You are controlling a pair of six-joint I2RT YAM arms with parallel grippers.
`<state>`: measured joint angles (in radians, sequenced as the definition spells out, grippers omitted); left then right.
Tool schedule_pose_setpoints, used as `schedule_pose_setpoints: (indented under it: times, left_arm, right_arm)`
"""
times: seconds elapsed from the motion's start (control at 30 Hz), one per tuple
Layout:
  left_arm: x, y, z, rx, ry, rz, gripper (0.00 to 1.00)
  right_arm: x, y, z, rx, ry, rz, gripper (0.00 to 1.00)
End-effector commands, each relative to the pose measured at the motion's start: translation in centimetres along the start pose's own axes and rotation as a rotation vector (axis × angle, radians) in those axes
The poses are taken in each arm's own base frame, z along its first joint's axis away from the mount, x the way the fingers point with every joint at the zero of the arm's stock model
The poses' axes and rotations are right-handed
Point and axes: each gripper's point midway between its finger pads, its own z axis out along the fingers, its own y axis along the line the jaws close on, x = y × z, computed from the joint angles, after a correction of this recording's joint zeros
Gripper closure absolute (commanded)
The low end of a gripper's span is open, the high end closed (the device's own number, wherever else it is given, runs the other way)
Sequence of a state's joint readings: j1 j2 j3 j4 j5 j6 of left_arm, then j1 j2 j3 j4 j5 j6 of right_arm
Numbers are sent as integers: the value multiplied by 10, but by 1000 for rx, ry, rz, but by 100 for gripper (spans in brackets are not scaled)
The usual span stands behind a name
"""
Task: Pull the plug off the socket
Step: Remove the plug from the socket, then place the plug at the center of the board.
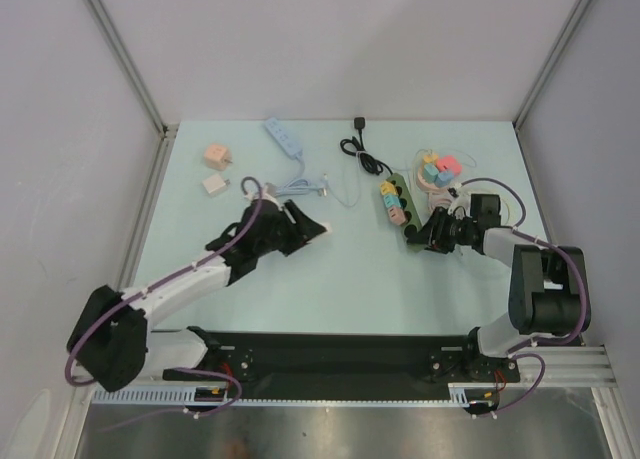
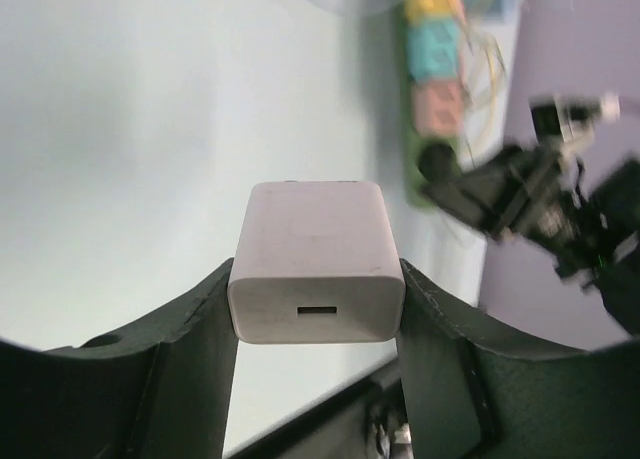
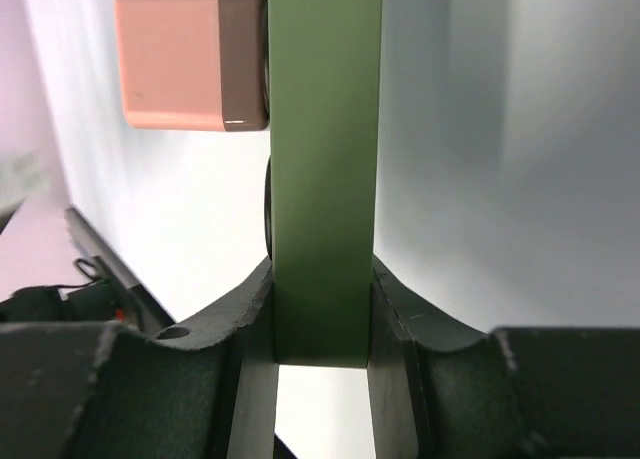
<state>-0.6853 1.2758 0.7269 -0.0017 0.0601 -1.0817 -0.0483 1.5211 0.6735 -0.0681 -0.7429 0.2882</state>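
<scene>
A peach adapter already lies on the tabletop by the white adapter. Next, my left gripper will take the plug to the left in the top view and down onto the bare tabletop there.
A green power strip [image 1: 397, 211] lies at the right of the table with several coloured plugs in it. My right gripper [image 1: 430, 234] is shut on its near end; the right wrist view shows the green strip [image 3: 325, 169] between the fingers, with a pink plug [image 3: 190, 59] still in it. My left gripper [image 1: 318, 226] is shut on a white plug [image 2: 315, 264] with a USB port, held free over the table, well left of the strip [image 2: 436, 79].
A pink adapter [image 1: 217, 156] and a white adapter [image 1: 214, 185] lie at the back left. A light blue power strip [image 1: 283, 136] with its cable, a black plug [image 1: 359, 128] and a pile of coloured plugs [image 1: 440, 169] lie at the back.
</scene>
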Motion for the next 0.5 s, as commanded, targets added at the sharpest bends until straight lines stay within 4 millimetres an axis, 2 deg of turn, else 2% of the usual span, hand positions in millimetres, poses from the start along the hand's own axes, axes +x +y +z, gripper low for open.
schedule_pose_setpoints:
  times: [0.0, 0.03, 0.1, 0.13, 0.17, 0.23, 0.27, 0.3, 0.33, 0.4, 0.43, 0.47]
  left_arm:
    - [-51, 37, -19, -55, -167, 2, 100]
    - [-65, 68, -25, -154, -189, -34, 100]
    - [-81, 88, -32, -227, -213, -48, 100]
    - [-99, 107, -39, -309, -250, -89, 100]
    - [-104, 119, -38, -351, -249, -110, 100]
    - [-122, 133, -41, -370, -258, -141, 100]
    - [-134, 133, -41, -356, -280, -143, 100]
    - [-138, 141, -39, -371, -278, -146, 100]
    - [-152, 150, -43, -382, -306, -170, 100]
    - [-170, 155, -44, -377, -325, -160, 100]
    - [-176, 172, -45, -421, -328, -181, 100]
    - [-188, 172, -47, -429, -340, -179, 100]
  right_arm:
    - [-18, 33, -7, -202, -37, -88, 100]
    - [-19, 34, -8, -210, -38, -86, 100]
    - [-20, 34, -9, -216, -41, -76, 100]
    - [-21, 35, -10, -219, -45, -78, 100]
    - [-21, 35, -11, -222, -47, -77, 100]
    - [-22, 36, -12, -232, -50, -72, 100]
    - [-23, 36, -13, -234, -51, -71, 100]
    - [-23, 36, -13, -238, -52, -68, 100]
    - [-24, 36, -14, -241, -55, -64, 100]
    - [-25, 36, -16, -245, -60, -61, 100]
    - [-26, 36, -17, -247, -65, -55, 100]
    - [-27, 37, -18, -250, -67, -57, 100]
